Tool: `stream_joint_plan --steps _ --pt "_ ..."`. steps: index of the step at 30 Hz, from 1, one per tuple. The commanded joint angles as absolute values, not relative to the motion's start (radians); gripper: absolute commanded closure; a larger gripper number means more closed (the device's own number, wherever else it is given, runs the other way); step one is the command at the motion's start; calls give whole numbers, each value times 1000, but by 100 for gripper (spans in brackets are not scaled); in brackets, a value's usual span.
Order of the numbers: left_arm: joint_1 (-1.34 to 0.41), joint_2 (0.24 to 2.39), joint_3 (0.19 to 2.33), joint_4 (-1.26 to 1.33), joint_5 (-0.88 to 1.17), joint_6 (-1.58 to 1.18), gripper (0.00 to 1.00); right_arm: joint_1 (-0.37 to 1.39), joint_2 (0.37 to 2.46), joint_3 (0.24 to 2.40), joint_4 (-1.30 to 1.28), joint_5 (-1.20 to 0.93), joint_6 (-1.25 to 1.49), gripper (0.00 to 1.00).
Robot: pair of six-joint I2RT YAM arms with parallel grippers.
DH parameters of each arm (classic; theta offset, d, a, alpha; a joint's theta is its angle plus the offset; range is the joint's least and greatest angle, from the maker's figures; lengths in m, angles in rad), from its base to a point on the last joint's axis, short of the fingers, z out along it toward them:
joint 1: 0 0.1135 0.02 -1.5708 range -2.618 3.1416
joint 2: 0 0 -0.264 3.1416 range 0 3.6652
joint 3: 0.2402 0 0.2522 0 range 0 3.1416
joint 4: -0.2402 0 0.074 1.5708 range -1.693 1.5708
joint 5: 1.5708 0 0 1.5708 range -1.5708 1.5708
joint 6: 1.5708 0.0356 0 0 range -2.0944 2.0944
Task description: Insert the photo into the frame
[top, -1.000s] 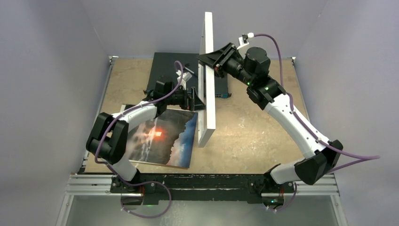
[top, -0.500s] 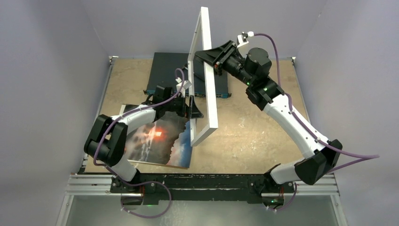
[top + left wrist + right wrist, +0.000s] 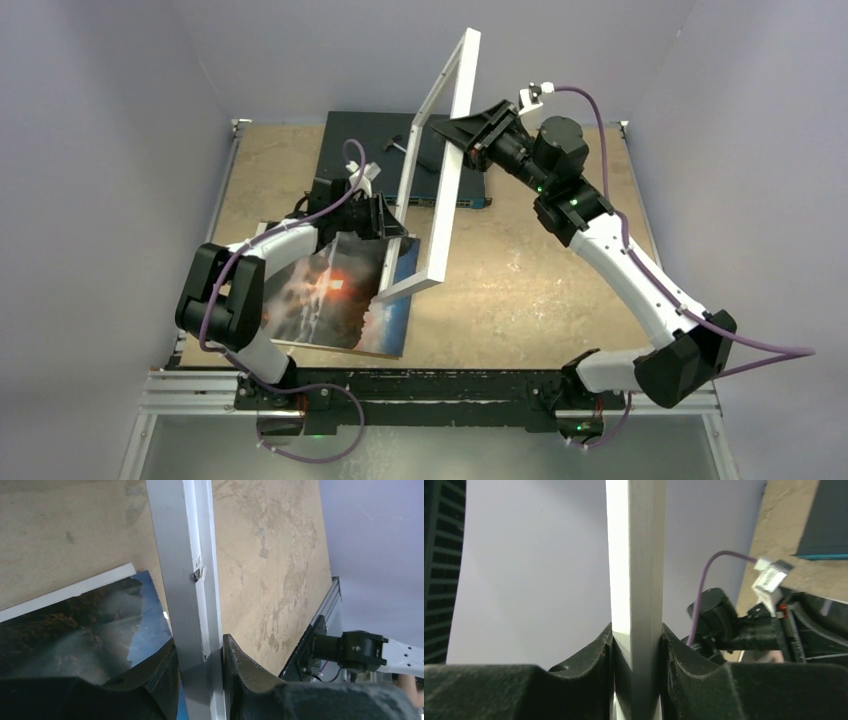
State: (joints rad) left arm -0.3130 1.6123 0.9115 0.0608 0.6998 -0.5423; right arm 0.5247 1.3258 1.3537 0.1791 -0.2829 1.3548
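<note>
Next, the right gripper lowers the held bar to its right in the top view, onto the bare tabletop below, and releases the bar there.
The frame [image 3: 446, 200], white-bordered, hangs tilted in the air over the table's middle. Its low corner is just above the photo's right edge. My right gripper [image 3: 462, 132] is shut on its upper right rail; in the right wrist view the white rail [image 3: 636, 555] fills the gap between the pads of that gripper [image 3: 636, 650]. My left gripper [image 3: 392, 222] is shut on the lower left rail; its wrist view shows the rail [image 3: 182, 555] pinched between both fingers of the gripper [image 3: 200, 665]. The photo [image 3: 330, 290], dark clouds with an orange glow and a blue edge, lies flat at the front left [image 3: 90, 620].
A dark flat box [image 3: 360, 140] sits at the table's back, behind the frame. A white sheet edge [image 3: 75, 587] shows beside the photo. Bare tan tabletop [image 3: 540, 270] spreads to the right. Grey walls close in on three sides.
My left gripper has gone from open to shut on the frame's lower rail. The frame has swung from edge-on to tilted, its top leaning right, and the right arm has shifted right with it.
</note>
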Motion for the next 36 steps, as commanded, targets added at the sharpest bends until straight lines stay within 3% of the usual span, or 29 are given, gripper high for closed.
stream_joint_plan --steps 1,11,23,36 --pt "-286 1566 935 69 601 -388 99 445 1260 1318 191 -283 1319 79" --pt "-266 1575 957 16 471 -308 100 287 1230 1176 -46 -332 1148 52" --pt "-284 1575 930 38 405 -272 100 162 1328 1034 -123 -454 925 52" --pt "-324 1603 928 29 377 -243 100 126 1442 976 -176 -348 757 48"
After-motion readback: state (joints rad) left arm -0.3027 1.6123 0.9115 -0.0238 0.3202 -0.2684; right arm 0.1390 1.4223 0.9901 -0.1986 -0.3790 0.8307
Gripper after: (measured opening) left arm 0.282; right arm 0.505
